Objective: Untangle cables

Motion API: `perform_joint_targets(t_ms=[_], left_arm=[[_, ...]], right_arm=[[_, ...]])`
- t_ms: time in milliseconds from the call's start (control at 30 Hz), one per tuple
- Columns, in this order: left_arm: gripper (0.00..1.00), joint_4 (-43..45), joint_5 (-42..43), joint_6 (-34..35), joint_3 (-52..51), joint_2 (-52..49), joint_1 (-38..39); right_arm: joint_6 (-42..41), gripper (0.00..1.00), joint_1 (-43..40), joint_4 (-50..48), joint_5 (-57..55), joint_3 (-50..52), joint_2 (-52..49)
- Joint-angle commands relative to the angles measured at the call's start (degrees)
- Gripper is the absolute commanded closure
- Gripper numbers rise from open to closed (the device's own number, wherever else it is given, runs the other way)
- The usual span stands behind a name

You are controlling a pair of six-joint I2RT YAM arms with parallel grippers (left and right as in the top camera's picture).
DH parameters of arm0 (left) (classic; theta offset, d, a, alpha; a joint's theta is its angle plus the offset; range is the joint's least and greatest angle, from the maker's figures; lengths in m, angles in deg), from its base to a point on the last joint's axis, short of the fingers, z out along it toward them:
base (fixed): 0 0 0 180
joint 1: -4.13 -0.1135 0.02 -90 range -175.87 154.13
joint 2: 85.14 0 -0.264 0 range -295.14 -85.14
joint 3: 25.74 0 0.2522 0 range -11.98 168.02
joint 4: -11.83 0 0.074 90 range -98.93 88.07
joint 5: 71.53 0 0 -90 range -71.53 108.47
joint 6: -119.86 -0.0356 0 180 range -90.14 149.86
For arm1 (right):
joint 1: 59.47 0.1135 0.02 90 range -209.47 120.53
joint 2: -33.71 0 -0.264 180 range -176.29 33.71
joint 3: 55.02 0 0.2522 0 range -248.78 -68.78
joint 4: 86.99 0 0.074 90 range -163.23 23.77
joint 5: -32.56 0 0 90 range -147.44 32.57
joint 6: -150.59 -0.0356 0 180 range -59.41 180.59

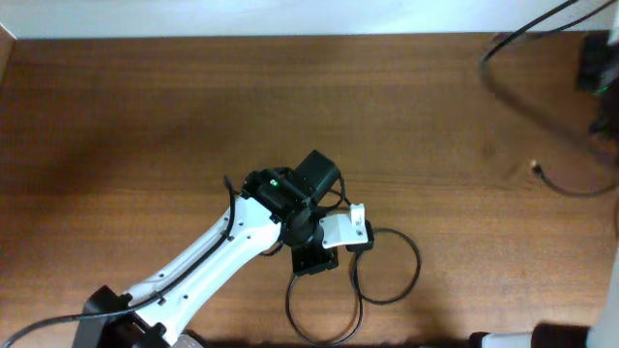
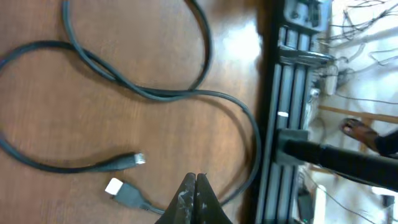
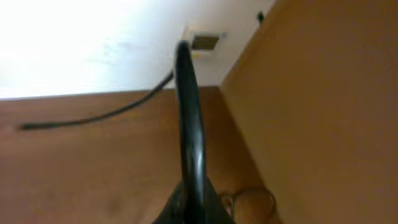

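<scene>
My right gripper moves down to the tabletop (image 1: 569, 148) below, beside the free plug end, next and releases the second cable there, apart from the looped one.
One thin black cable (image 1: 389, 266) lies in loops on the wooden table by my left gripper (image 1: 314, 259). In the left wrist view its loops (image 2: 155, 93) cross each other, and two plug tips lie close together: a small silvery one (image 2: 138, 159) and a white one (image 2: 115, 186). My left gripper (image 2: 196, 182) is shut, and the cable passes under its fingers. My right gripper (image 3: 189, 199) is shut on a second black cable (image 3: 186, 112), which rises from its jaws. In the overhead view that cable (image 1: 542, 97) hangs blurred at the far right, with its free plug end (image 1: 535, 168) swinging above the table.
The table's front edge with a black metal rail (image 2: 289, 93) lies in front of the left gripper. A white wall (image 1: 290, 14) borders the table's far side. The right arm (image 1: 598, 68) shows only partly at the right edge.
</scene>
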Motion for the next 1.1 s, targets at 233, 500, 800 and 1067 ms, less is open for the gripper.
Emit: perform_joint_targets(t_ms=[233, 500, 800, 1067], left_arm=[[0.94, 0.1, 1.6, 5.8, -0.3, 0.0, -0.1], [0.9, -0.2, 1.6, 6.4, -0.3, 0.0, -0.1], [0.86, -0.1, 1.6, 6.4, -0.3, 0.0, -0.1], [1.0, 21.5, -22.4, 24.3, 3.4, 6.4, -5.3]], right_arm=[[-6.8, 0.96, -28.7, -0.9, 44.5, -4.3, -37.0], [-6.8, 0.01, -29.9, 8.2, 42.6, -4.3, -47.7], [-6.7, 0.01, -36.7, 18.5, 77.7, -33.6, -29.8], [6.5, 0.01, -7.1, 34.2, 51.0, -18.3, -14.2]])
